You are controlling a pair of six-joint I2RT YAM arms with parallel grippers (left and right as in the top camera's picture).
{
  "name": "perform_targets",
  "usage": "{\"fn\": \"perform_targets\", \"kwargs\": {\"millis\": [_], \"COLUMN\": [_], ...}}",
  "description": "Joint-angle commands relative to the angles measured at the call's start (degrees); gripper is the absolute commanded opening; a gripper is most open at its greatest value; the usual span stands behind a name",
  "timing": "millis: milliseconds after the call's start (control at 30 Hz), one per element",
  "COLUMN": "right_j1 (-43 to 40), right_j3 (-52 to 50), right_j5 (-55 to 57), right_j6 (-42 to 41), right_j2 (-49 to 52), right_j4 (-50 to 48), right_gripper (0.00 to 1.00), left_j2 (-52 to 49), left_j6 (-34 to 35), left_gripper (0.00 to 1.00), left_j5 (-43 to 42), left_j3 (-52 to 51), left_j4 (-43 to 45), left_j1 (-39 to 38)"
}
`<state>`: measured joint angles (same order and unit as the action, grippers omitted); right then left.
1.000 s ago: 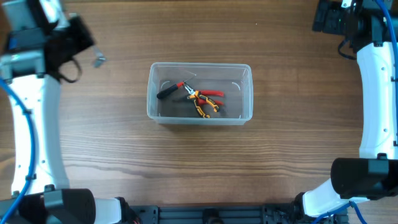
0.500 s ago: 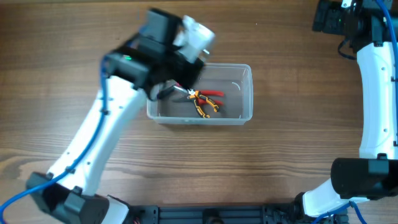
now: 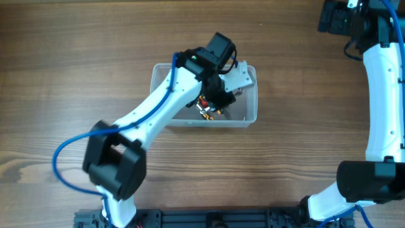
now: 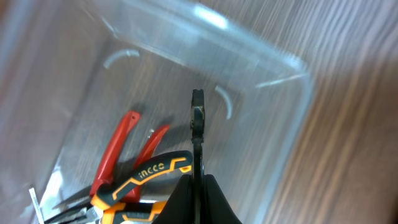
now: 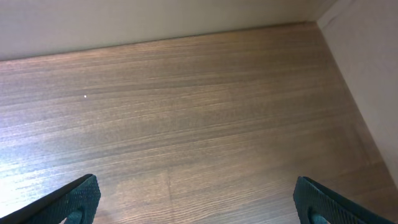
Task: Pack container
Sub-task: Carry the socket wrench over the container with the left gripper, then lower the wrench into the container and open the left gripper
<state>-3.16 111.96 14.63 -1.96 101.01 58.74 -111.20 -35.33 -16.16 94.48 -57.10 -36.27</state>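
Observation:
The thin dark metal tool will next go down toward the orange-and-black pliers in the robot's left gripper, which will then open there.
The clear container stands mid-table; in the left wrist view its rim shows from close above. Inside lie red-handled pliers and orange-and-black pliers, partly seen overhead under the arm. My left gripper hangs over the container's right half. It is shut on a thin dark metal tool, seen edge-on and pointing into the container. My right gripper is open and empty over bare table at the far right back.
The right arm runs along the table's right edge. The left arm crosses the container's left half from the front left. A wall borders the table in the right wrist view.
My left arm has swung from the far left back of the table to over the container. A small item seen at the back left was the end of the tool in my left gripper. The right arm is still.

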Motion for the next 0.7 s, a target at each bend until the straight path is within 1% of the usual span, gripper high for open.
{"fn": "perform_targets", "kwargs": {"millis": [0, 33, 200, 267, 333, 367, 400, 433, 500, 667], "right_j1": [0.09, 0.09, 0.09, 0.09, 0.09, 0.09, 0.09, 0.09, 0.09, 0.09], "right_j3": [0.81, 0.81, 0.81, 0.81, 0.81, 0.81, 0.81, 0.81, 0.81, 0.81], "right_j5": [0.39, 0.39, 0.39, 0.39, 0.39, 0.39, 0.39, 0.39, 0.39, 0.42], "right_j6": [-1.07, -1.05, -1.07, -1.07, -1.07, -1.05, -1.05, -1.05, -1.09, -1.07], "right_j2": [-0.72, -0.72, -0.72, -0.72, -0.72, -0.72, -0.72, -0.72, -0.72, -0.72], "right_j4": [-0.17, -0.17, -0.17, -0.17, -0.17, -0.17, -0.17, -0.17, -0.17, -0.20], "right_gripper": [1.00, 1.00, 1.00, 1.00, 1.00, 1.00, 1.00, 1.00, 1.00, 1.00], "left_j2": [-4.09, -5.16, -7.10, -7.10, -7.10, -7.10, -7.10, -7.10, -7.10, -6.27], "left_j6": [-6.78, -7.85, -7.98, -7.96, -7.91, -7.91, -7.69, -7.69, -7.41, -4.70], "left_gripper": [0.04, 0.04, 0.04, 0.07, 0.28, 0.34, 0.36, 0.41, 0.46, 0.46], "left_j5": [4.07, 5.07, 6.03, 6.01, 6.01, 6.01, 6.01, 6.01, 6.03, 7.67], "left_j3": [0.46, 0.46, 0.46, 0.46, 0.46, 0.46, 0.46, 0.46, 0.46, 0.50], "left_j4": [-0.44, -0.44, -0.42, -0.42, -0.55, -0.72, -0.92, -1.07, -1.27, -1.42], "left_j1": [0.22, 0.22, 0.22, 0.22, 0.22, 0.22, 0.22, 0.22, 0.22, 0.28]}}
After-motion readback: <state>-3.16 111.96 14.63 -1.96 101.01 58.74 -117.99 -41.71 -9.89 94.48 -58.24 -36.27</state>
